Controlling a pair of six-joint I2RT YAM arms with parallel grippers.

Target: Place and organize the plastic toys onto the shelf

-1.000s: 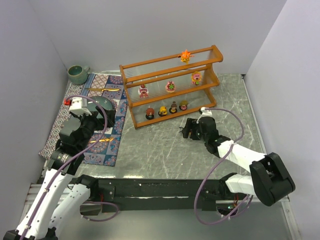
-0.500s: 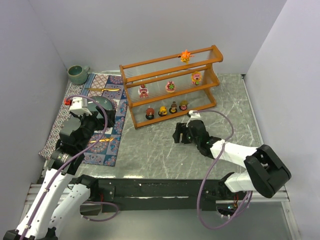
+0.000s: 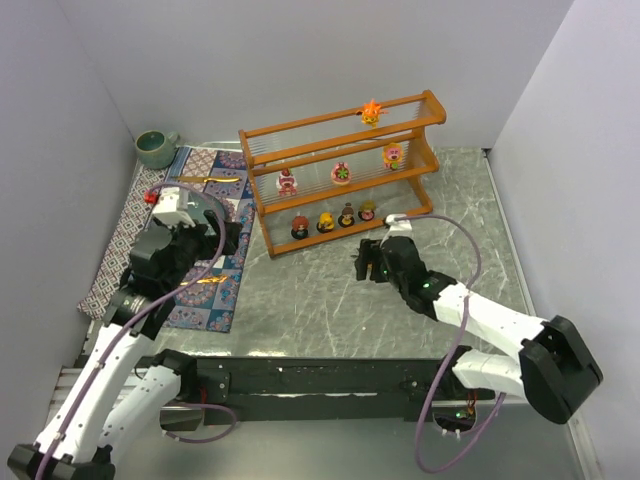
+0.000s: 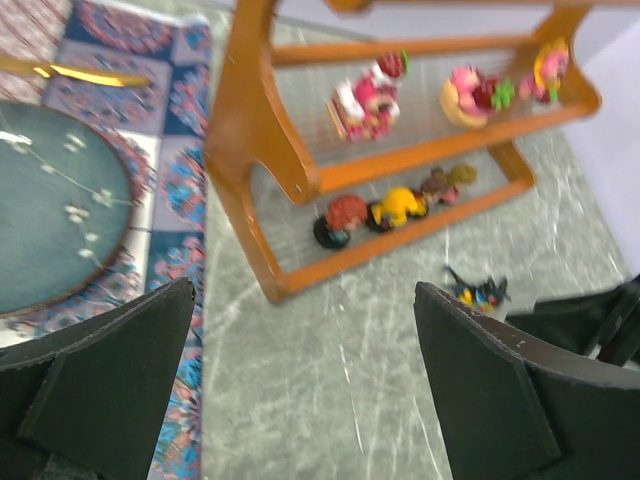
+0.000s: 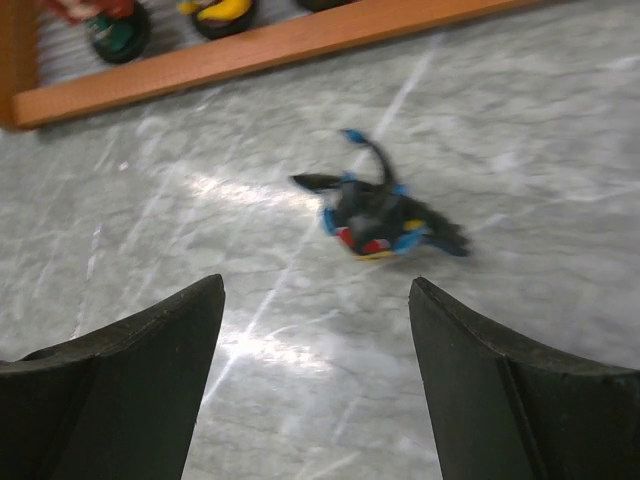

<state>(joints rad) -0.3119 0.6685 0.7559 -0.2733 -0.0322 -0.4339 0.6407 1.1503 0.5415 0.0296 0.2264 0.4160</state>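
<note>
I will move my left gripper to the right in the top view and down around the black toy's body (image 4: 483,294), because the black toy is below the gripper on that side.
The orange-brown wooden shelf (image 3: 340,175) stands at the back. It holds an orange toy (image 3: 371,112) on top, three pink ones on the middle tier (image 3: 342,173) and several small ones on the bottom tier (image 3: 325,222). A black toy with blue, red and yellow marks (image 5: 375,215) stands upright on the table in front of the shelf; it also shows in the left wrist view (image 4: 478,290). My right gripper (image 5: 315,380) is open and empty just short of it. My left gripper (image 3: 225,238) is open and empty, left of the shelf, above the mat's edge.
A patterned cloth mat (image 3: 200,290) lies at the left with a dark round plate (image 4: 50,210) and a gold utensil (image 3: 210,179) on it. A green cup (image 3: 156,148) stands at the back left corner. Grey walls close in both sides.
My right gripper swung left in front of the shelf, then came back slightly right. My left gripper moved right and farther out, toward the shelf's left post.
</note>
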